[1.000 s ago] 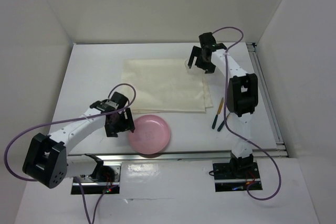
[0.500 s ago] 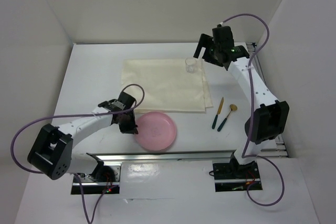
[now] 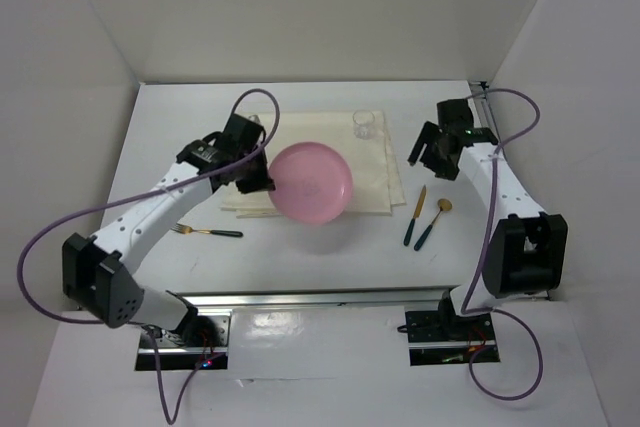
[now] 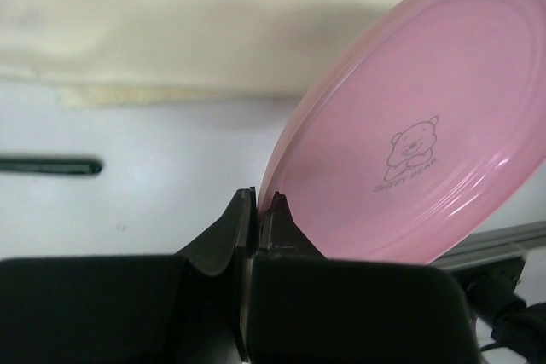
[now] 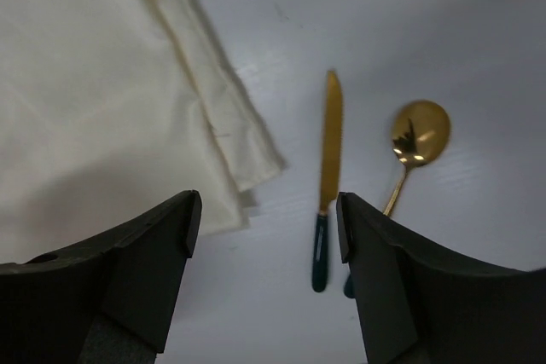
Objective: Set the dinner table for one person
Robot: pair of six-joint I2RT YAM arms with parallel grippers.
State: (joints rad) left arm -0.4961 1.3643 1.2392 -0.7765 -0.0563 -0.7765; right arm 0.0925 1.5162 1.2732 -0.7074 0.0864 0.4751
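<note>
My left gripper holds the pink plate, which overhangs the near edge of the cream mat. It should next move the plate outward and down, farther over the mat, and release it there.
On the white dinner table [image 3: 330, 257], my left gripper [image 3: 262, 179] is shut on the left rim of a pink plate [image 3: 312, 183]. It holds the plate tilted above the near part of the cream mat [image 3: 375, 179]. In the left wrist view the fingertips [image 4: 258, 202] pinch the plate [image 4: 409, 125] at its edge. My right gripper [image 3: 428, 155] hangs open and empty to the right of the mat. In the right wrist view the right gripper [image 5: 266, 210] stands above a gold knife [image 5: 327, 168] and a gold spoon [image 5: 418, 134].
A clear glass [image 3: 363, 124] stands at the mat's far right corner. The knife [image 3: 415, 215] and spoon [image 3: 436, 219] lie side by side right of the mat. A gold fork [image 3: 205, 231] with a dark handle lies left of the plate. Metal rails run along the near and right edges.
My left gripper shut on the plate's rim and carried it from the near edge up over the mat. My right arm left the glass and came back over the knife, jaws slightly narrower.
</note>
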